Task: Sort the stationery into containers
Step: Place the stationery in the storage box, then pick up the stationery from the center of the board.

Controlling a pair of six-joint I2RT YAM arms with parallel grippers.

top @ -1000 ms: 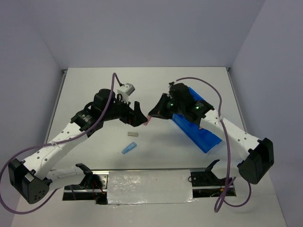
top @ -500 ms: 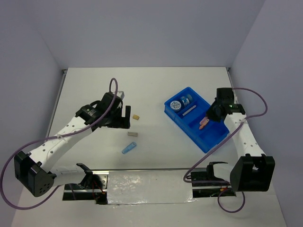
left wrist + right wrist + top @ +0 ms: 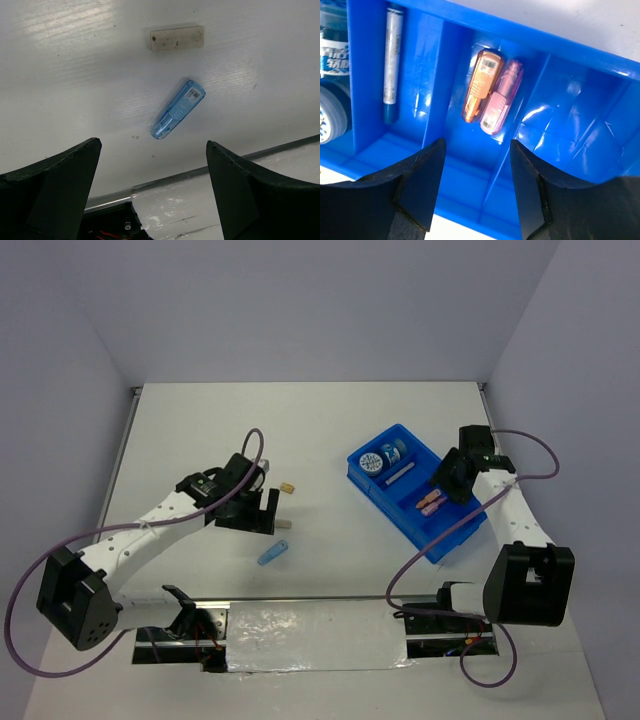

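Note:
My left gripper needs to move down and back toward the metal bar next, around the light-blue piece's clear, narrow end, because there is bare tabletop on either side of it for both fingers.
The bright blue divided tray (image 3: 452,531) sits at the right. In the right wrist view its compartments (image 3: 580,100) hold an orange piece (image 3: 481,85) and a pink piece (image 3: 501,97) side by side, a white-blue pen (image 3: 391,70) and two blue rolls (image 3: 330,50). My right gripper (image 3: 477,142) (image 3: 444,490) hovers open just above the orange and pink pieces, holding nothing. On the table lie a light-blue piece (image 3: 178,109) (image 3: 272,554), a grey block (image 3: 177,38) (image 3: 283,523) and a tan block (image 3: 288,487). My left gripper (image 3: 152,143) (image 3: 260,520) is wide open above the light-blue piece.
The table's near edge with its metal rail (image 3: 165,177) runs just beyond the light-blue piece. Purple cables (image 3: 250,440) loop off both arms. Grey walls close in the table on three sides.
My right gripper has opened over the tray, and the pink piece now lies beside the orange one. My left arm has swung toward the near edge, over the light-blue piece.

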